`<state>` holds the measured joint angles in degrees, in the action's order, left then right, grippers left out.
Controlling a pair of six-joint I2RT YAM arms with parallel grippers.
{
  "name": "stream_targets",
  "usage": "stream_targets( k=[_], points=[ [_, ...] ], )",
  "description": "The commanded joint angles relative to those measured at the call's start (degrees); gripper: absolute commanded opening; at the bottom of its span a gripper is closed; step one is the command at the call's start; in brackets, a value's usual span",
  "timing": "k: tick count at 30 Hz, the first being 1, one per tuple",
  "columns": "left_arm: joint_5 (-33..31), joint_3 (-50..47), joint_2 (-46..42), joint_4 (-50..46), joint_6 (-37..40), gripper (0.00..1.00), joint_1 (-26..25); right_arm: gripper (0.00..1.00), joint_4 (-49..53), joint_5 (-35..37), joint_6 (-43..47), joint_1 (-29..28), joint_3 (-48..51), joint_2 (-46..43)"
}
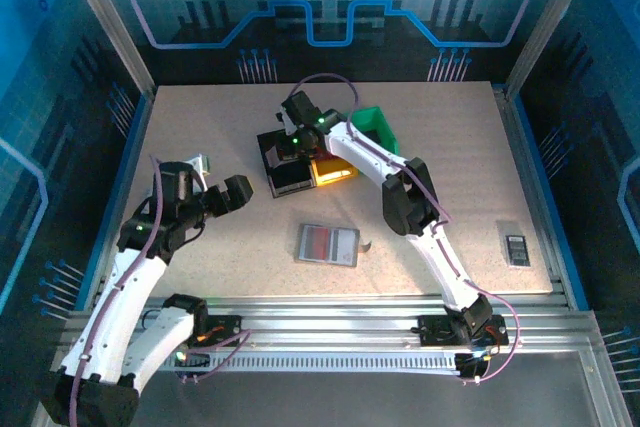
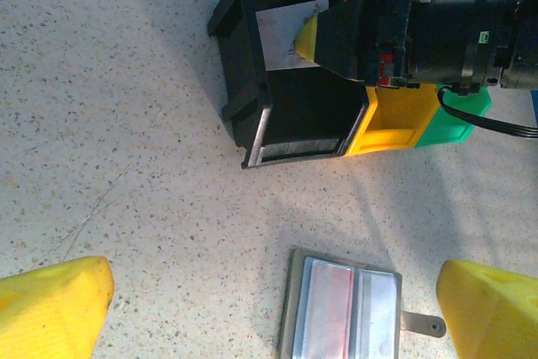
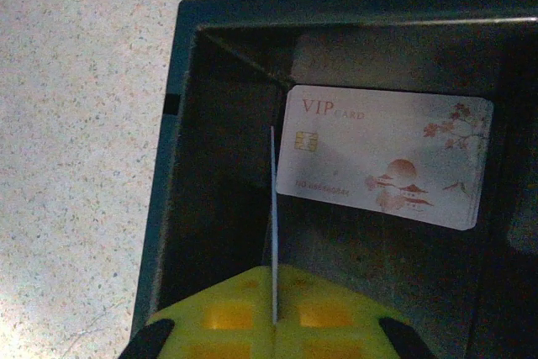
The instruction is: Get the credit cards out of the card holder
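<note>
My right gripper lowers slightly between the black bin's sides next, then releases the thin credit card beside the VIP card.
The grey card holder (image 1: 328, 244) lies open on the table, and a reddish-pink credit card (image 2: 328, 308) sits in its left see-through sleeve. My left gripper (image 1: 215, 192) hovers open to its left; in the left wrist view its yellow fingers (image 2: 55, 308) stand wide apart above the card holder (image 2: 374, 313). My right gripper (image 3: 275, 321) is shut on a thin credit card (image 3: 273, 224), seen edge-on, over the black bin (image 3: 168, 208). A whitish credit card (image 3: 387, 157) marked VIP lies flat inside that bin.
The black bin (image 1: 268, 162), a yellow bin (image 1: 335, 172) and a green bin (image 1: 380, 127) stand side by side at the back centre. A small black block (image 1: 517, 249) lies at the right edge. A metal rail runs along the table's near edge.
</note>
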<state>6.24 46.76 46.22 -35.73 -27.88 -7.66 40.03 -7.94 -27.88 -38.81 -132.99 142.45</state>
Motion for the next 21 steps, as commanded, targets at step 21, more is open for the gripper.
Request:
stream_targets(
  k=[21],
  points=[
    [0.9,0.3,0.8,-0.5,1.9,0.99,0.5,0.00,4.6,-2.9,-2.6,0.8,-10.6,7.4]
  ],
)
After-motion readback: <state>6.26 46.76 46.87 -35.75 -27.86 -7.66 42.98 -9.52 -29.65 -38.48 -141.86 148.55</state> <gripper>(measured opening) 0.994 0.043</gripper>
